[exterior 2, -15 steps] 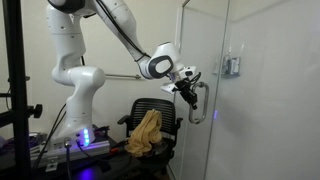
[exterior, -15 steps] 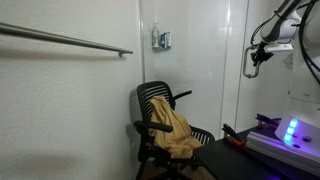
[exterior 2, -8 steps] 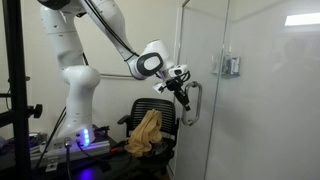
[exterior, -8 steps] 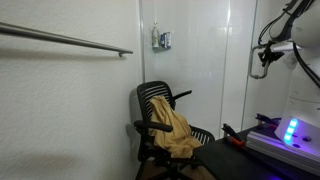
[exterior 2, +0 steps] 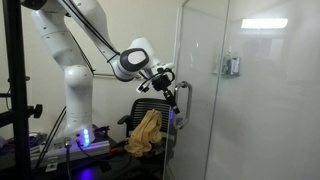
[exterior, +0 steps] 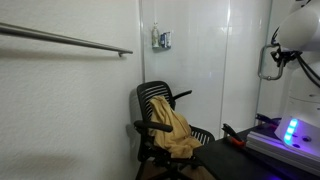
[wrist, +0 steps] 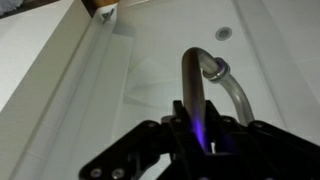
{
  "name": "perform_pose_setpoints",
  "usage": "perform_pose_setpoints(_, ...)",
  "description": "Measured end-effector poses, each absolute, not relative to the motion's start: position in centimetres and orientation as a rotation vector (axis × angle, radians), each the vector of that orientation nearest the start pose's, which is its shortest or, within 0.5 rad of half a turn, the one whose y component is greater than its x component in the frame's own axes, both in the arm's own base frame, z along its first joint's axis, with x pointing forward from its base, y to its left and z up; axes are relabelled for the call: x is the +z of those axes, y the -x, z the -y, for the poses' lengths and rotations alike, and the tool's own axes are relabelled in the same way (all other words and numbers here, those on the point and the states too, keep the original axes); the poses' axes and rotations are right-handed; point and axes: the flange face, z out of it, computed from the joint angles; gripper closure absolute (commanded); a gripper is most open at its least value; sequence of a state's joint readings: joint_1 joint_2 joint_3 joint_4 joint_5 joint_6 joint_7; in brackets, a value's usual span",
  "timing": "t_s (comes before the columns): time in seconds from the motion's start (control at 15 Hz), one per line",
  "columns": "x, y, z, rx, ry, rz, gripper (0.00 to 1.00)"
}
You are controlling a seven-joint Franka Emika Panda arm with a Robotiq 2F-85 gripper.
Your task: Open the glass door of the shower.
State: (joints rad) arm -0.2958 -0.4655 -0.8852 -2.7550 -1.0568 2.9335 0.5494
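My gripper draws the handle's bar (exterior 2: pixel 187 100) within it back toward the robot base next, before the release, since the door (exterior 2: pixel 203 130) stands only partly open.
The shower (exterior: pixel 190 60) is a white-walled stall behind clear glass panels. The glass door (exterior 2: pixel 203 130) (exterior: pixel 250 100) has a short vertical silver bar handle (wrist: pixel 194 78), seen in both exterior views (exterior 2: pixel 184 104) (exterior: pixel 266 66). My gripper (wrist: pixel 198 128) is shut on this handle, its black fingers on either side of the bar. It shows at the door's edge in both exterior views (exterior 2: pixel 172 93) (exterior: pixel 272 58). The door stands swung partly out from the stall.
A black office chair (exterior: pixel 160 115) (exterior 2: pixel 158 112) with a yellow cloth (exterior: pixel 178 132) stands by the glass. A handle-less glass panel bears a small grey fitting (exterior: pixel 161 40) (exterior 2: pixel 232 66). A long horizontal rail (exterior: pixel 70 41) is on the white wall. The robot base glows blue (exterior 2: pixel 84 137).
My gripper has pulled the handle away from the stall, and the glass door has swung further open. The arm has folded back toward its base.
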Motion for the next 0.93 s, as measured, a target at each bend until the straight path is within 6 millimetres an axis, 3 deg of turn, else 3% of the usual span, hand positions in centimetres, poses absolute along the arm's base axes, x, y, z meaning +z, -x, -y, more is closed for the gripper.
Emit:
perform_pose_setpoints(0.27,36.3,-19.1,33.7,-0.836,3.024,-1.421,0.94)
perform_pose_setpoints(0.93,36.7,-14.7,34.5,-0.742,2.956,-1.594,0.94)
